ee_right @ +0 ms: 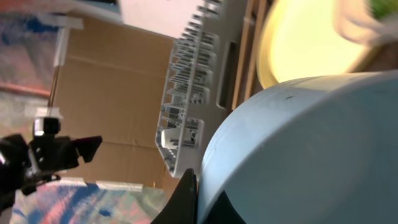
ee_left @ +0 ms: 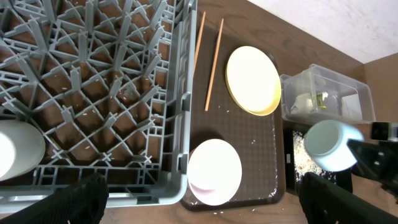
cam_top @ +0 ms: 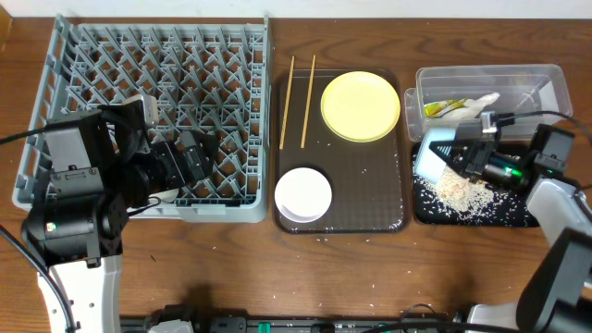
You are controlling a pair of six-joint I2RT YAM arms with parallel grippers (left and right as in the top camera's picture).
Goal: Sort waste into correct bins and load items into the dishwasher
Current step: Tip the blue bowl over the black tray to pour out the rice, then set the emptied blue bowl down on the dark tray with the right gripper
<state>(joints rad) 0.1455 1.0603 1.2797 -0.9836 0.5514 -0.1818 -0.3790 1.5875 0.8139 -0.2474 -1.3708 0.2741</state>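
I need to swing my right gripper across next, level the bowl, go down and let go, because the empty space of the brown tray is below my gripper, to its left in the overhead view.
My right gripper (cam_top: 465, 157) is shut on the rim of the light blue bowl (cam_top: 433, 157), held tilted over the black tray (cam_top: 518, 215), where loose rice (cam_top: 460, 190) lies in a pile. The bowl fills the lower right of the right wrist view (ee_right: 311, 149). The clear tub (cam_top: 546, 83) holds the yellow-green wrapper (cam_top: 442, 108) and white napkin (cam_top: 476, 104). The yellow plate (cam_top: 360, 105), white bowl (cam_top: 302, 194) and two chopsticks (cam_top: 298, 89) lie on the brown serving tray (cam_top: 388, 217). My left gripper (ee_left: 204, 198) is open and empty over the grey dish rack (cam_top: 157, 65), near its front right corner. A small white cup (ee_left: 18, 149) stands in the rack.
Stray rice grains dot the brown tray and the wooden table (cam_top: 324, 240) in front of it. The rack's front wall (ee_left: 124, 196) runs well below and in front of my left fingers. The clear tub and black tray stand one behind the other at the right edge.
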